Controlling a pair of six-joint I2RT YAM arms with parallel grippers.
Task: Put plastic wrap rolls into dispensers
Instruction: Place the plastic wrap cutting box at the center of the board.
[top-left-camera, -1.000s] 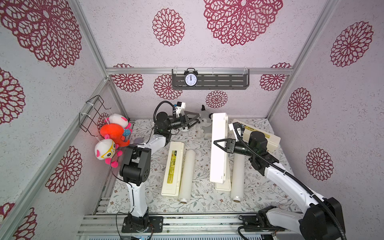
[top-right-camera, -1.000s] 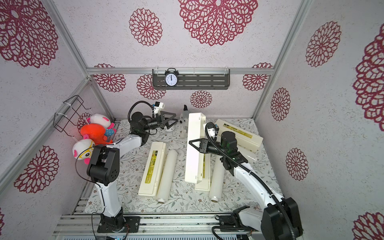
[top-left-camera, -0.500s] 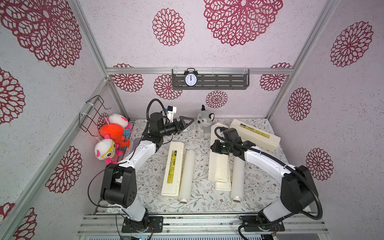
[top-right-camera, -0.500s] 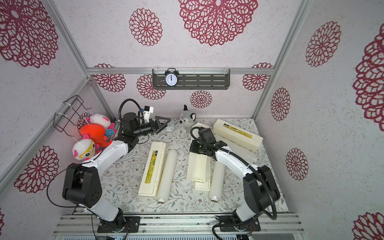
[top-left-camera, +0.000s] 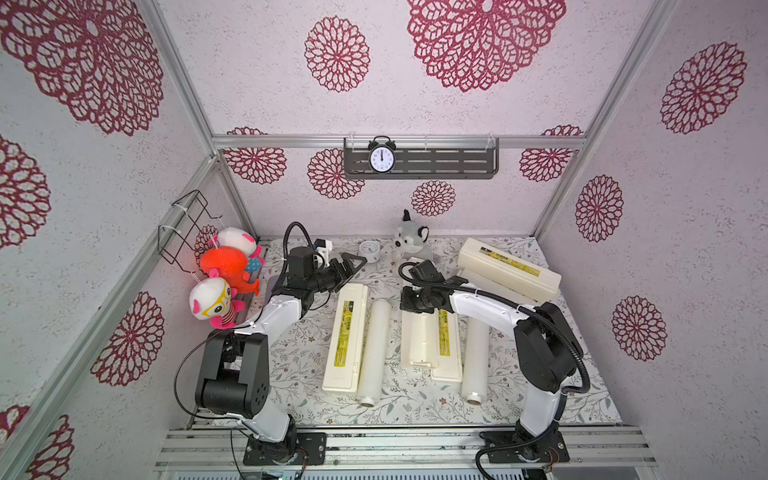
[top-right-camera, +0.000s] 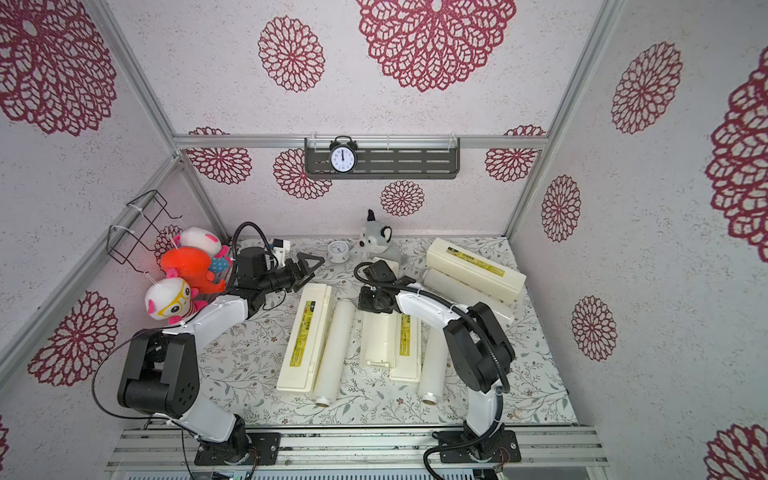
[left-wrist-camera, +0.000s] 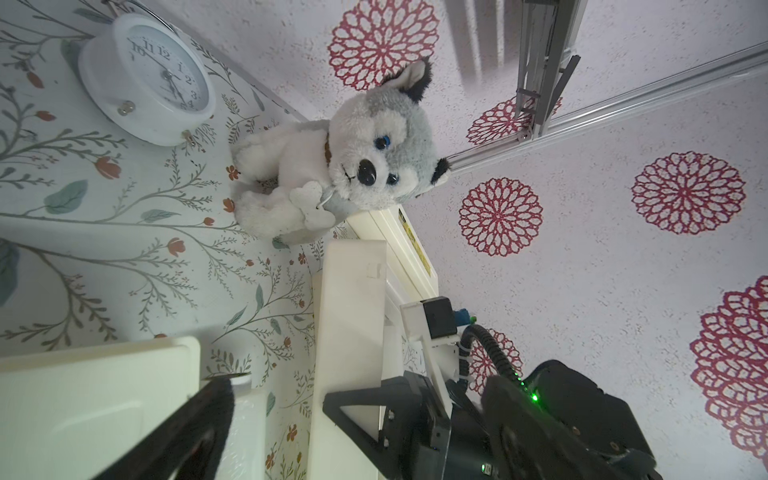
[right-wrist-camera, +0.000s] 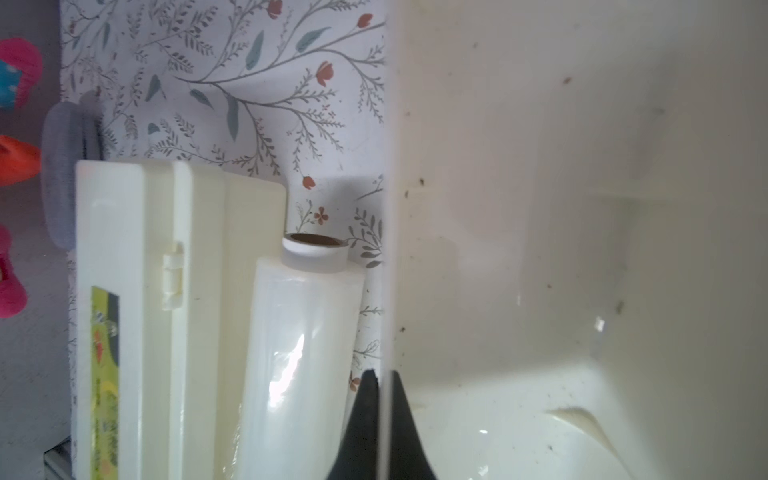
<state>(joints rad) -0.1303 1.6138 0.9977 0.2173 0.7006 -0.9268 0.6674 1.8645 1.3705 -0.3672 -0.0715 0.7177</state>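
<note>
The open dispenser's thin edge is raised above the tabletop, so next I lower my right gripper to bring that edge down toward the floral mat (top-left-camera: 397, 332) (right-wrist-camera: 371, 300), and release it.
A closed dispenser (top-left-camera: 345, 336) lies left of centre with a plastic wrap roll (top-left-camera: 374, 349) alongside it. The middle dispenser (top-left-camera: 432, 336) lies open, another roll (top-left-camera: 473, 357) at its right. A third dispenser (top-left-camera: 509, 268) and roll (top-left-camera: 494, 286) lie at the back right. My right gripper (right-wrist-camera: 381, 376) is shut on a thin edge of the open dispenser (right-wrist-camera: 540, 249) near its far end; in both top views the wrist hides the jaws. My left gripper (top-left-camera: 349, 268) (left-wrist-camera: 282, 399) hangs open and empty above the far end of the closed dispenser (left-wrist-camera: 83, 407).
A grey husky plush (top-left-camera: 411, 241) and a small white clock (top-left-camera: 369, 250) stand at the back of the floral mat. Plush toys (top-left-camera: 226, 266) hang under a wire basket (top-left-camera: 187, 224) on the left wall. A shelf with a black clock (top-left-camera: 381, 159) is on the back wall.
My right arm has brought the raised half of the middle dispenser down flat onto the table. My left arm has drawn back leftward and lower, still open.
</note>
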